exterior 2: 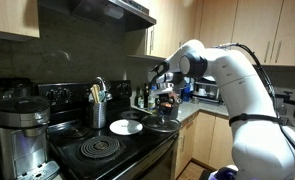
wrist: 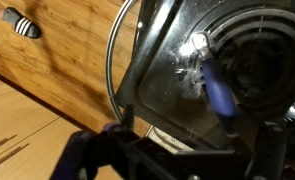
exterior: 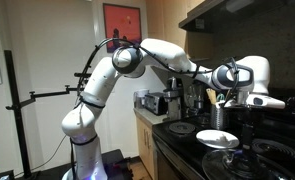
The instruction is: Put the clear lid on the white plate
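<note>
The robot's gripper will next move down onto the blue handle (wrist: 217,90), toward the right in the wrist view, because the handle is nearer one finger.
The clear lid (wrist: 157,70) fills the wrist view; it has a thin shiny rim and a blue handle (wrist: 217,90). It sits at the stove's front corner, its rim reaching past the stove edge. My gripper (wrist: 197,130) is just above it, fingers apart either side of the handle and not touching it. In an exterior view the gripper (exterior 2: 167,108) hangs over the lid (exterior 2: 165,124), and the white plate (exterior 2: 127,127) lies flat beside it in the middle of the stove. The plate also shows in the other exterior view (exterior: 217,138), below the gripper (exterior: 220,115).
Dark coiled burners (exterior 2: 99,149) surround the plate. A utensil holder (exterior 2: 98,108) stands at the back, a coffee maker (exterior 2: 22,125) to one side, and bottles and jars (exterior 2: 147,98) on the counter behind the gripper. A range hood (exterior 2: 97,12) hangs overhead.
</note>
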